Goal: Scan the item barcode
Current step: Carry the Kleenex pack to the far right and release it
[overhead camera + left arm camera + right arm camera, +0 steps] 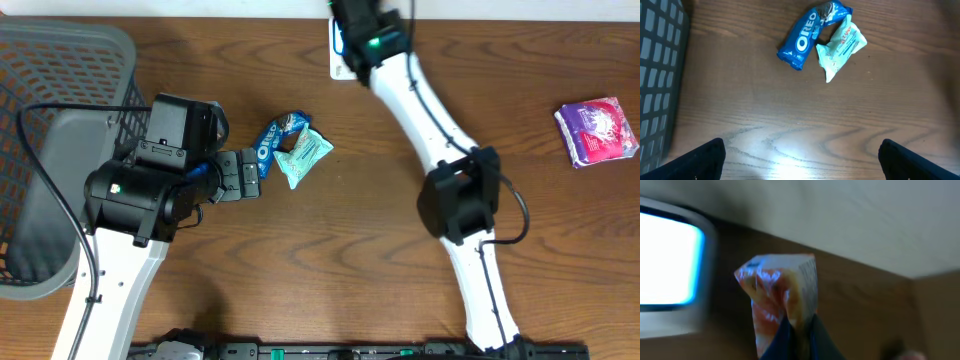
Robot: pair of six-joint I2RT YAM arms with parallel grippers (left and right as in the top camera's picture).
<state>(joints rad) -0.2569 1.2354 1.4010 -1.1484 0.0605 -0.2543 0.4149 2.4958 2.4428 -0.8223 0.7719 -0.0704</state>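
Observation:
The snack packet should go onto the bare wood (pixel 538 115) beside the purple packet next, so my right gripper should swing back to its right in the overhead view and release it there.
In the right wrist view my right gripper (pixel 800 330) is shut on the lower end of an orange, red and white snack packet (pixel 780 290). It holds the packet upright, just right of the scanner's glowing screen (pixel 665 260). Overhead, the right arm (pixel 410 90) reaches to the far table edge, over the white scanner (pixel 338 62), and hides the packet. My left gripper (pixel 800 160) is open and holds nothing. It hovers over bare wood, short of a blue Oreo pack (pixel 802 40) and a pale teal packet (pixel 840 47).
A grey mesh basket (pixel 60 60) fills the far left of the table, close to the left arm. A purple packet (pixel 597 130) lies at the right edge. The Oreo pack (pixel 272 140) and teal packet (pixel 303 155) lie touching near the table's middle.

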